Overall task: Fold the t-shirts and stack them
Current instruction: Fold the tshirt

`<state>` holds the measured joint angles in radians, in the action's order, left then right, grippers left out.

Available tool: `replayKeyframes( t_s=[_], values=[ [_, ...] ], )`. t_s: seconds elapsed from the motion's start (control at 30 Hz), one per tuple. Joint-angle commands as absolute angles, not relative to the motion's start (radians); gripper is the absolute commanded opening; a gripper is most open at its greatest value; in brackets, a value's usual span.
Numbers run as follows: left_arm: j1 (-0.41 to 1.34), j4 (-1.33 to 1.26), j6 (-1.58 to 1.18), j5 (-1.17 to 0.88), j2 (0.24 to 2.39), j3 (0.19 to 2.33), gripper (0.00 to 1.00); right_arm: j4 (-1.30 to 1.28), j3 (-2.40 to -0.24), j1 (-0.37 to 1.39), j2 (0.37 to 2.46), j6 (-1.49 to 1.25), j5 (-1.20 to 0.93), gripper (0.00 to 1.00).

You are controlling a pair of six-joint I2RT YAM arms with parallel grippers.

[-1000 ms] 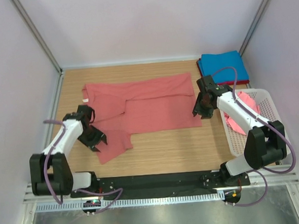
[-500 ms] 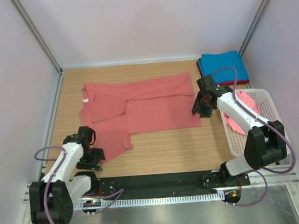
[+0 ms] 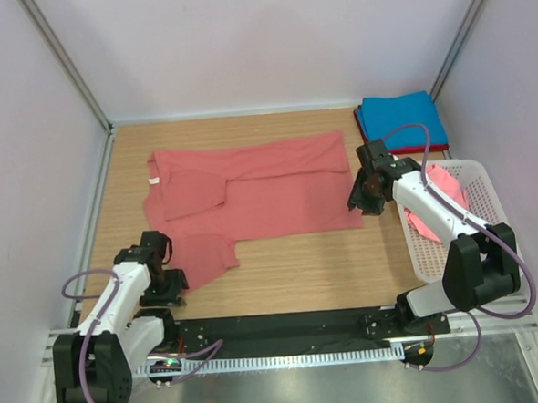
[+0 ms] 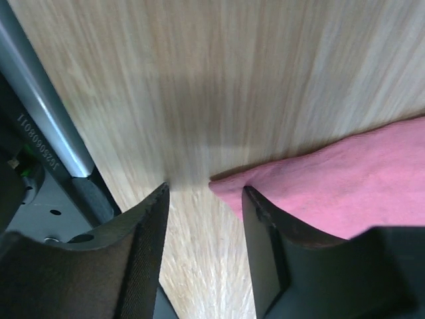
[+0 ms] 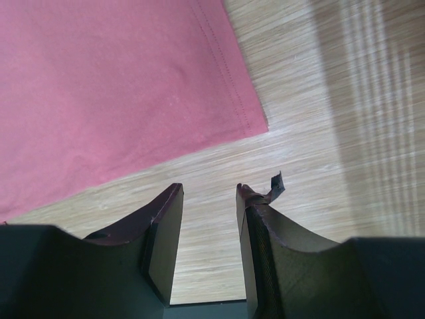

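Observation:
My right gripper, open over wood beside the hem, turns next, then lowers onto the t-shirt's near hem corner by the basket.
A salmon-red t-shirt lies flat on the wooden table with its far side folded in, one sleeve pointing to the near left. My left gripper is down at that sleeve's corner. Its jaws are open, with the sleeve's corner between them. My right gripper hovers open just off the shirt's near right hem corner, over bare wood. A folded blue t-shirt lies at the back right, with a dark red edge beneath it. A brighter pink t-shirt sits in the basket.
A white mesh basket stands along the right side, next to my right arm. Metal frame posts and pale walls enclose the table. A black rail runs along the near edge, close behind my left gripper.
My left arm has pulled back from beside the shirt's left side to the near-left, ending at the sleeve's corner. The right gripper has barely moved.

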<state>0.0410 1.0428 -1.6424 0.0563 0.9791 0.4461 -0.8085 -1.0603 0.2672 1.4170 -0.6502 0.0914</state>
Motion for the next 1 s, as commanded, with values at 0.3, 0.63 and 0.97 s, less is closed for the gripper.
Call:
replayKeyframes(
  t_s=[0.3,0.63,0.97],
  values=[
    [0.04,0.976,-1.603,0.181,1.055,0.517,0.0,-0.854,-1.131,0.268,1.456,-0.793,0.225,0.46],
    [0.04,1.086,-1.595,0.272,1.011,0.646,0.0,-0.827,-1.072,0.268,1.489,-0.83,0.244,0.45],
    [0.04,1.117,-1.611,0.25,1.012,0.69,0.0,-0.744,-0.999,0.268,1.554,-0.94,0.267,0.47]
  ],
)
